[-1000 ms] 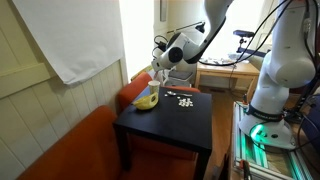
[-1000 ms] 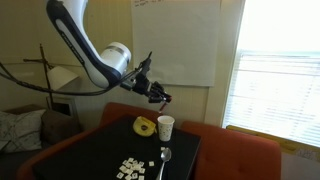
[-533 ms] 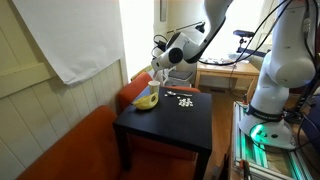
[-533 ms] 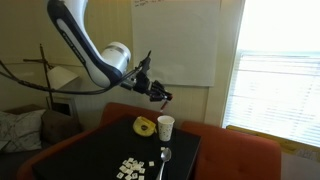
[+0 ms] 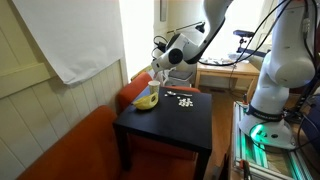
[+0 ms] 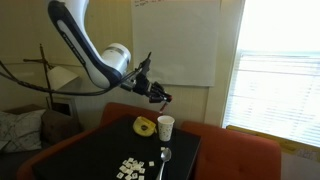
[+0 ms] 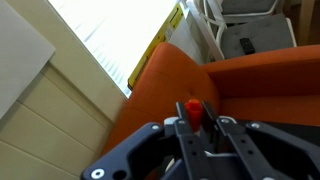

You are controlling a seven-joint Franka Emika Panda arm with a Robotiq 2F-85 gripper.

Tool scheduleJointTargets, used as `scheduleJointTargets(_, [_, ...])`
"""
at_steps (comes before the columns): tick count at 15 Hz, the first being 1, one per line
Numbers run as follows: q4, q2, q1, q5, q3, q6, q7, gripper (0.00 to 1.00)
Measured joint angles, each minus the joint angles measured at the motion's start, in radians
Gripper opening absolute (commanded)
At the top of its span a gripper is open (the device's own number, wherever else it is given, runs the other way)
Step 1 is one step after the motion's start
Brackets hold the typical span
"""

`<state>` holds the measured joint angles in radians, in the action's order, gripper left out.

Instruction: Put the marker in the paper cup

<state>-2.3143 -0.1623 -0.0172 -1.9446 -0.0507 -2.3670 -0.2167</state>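
I need to lower my gripper next toward the opening of the white paper cup [image 6: 165, 127] to let go of the red marker, since it still hangs above the cup's rim.
My gripper [image 6: 160, 96] is shut on a red marker [image 7: 192, 111]; in the wrist view its red tip sticks out between the two fingers. In an exterior view the gripper hangs in the air above the white paper cup [image 6: 165, 127], slightly to its left and well clear of its rim. The cup stands upright at the far edge of the black table [image 6: 100, 158]. In an exterior view the gripper [image 5: 157, 68] is over the table's far end [image 5: 170, 125]; the cup is visible there.
A yellow bowl-like object [image 6: 145, 126] sits beside the cup, also seen in an exterior view [image 5: 147, 100]. Small white pieces [image 6: 130, 169] and a spoon [image 6: 165, 158] lie on the table. An orange couch [image 7: 240, 80] is behind it.
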Motion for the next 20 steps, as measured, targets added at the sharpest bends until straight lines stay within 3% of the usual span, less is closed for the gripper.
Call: scheduleJointTargets(20, [0.046, -0.132, -0.001, -0.005, 0.036, 0.164, 0.048, 0.05])
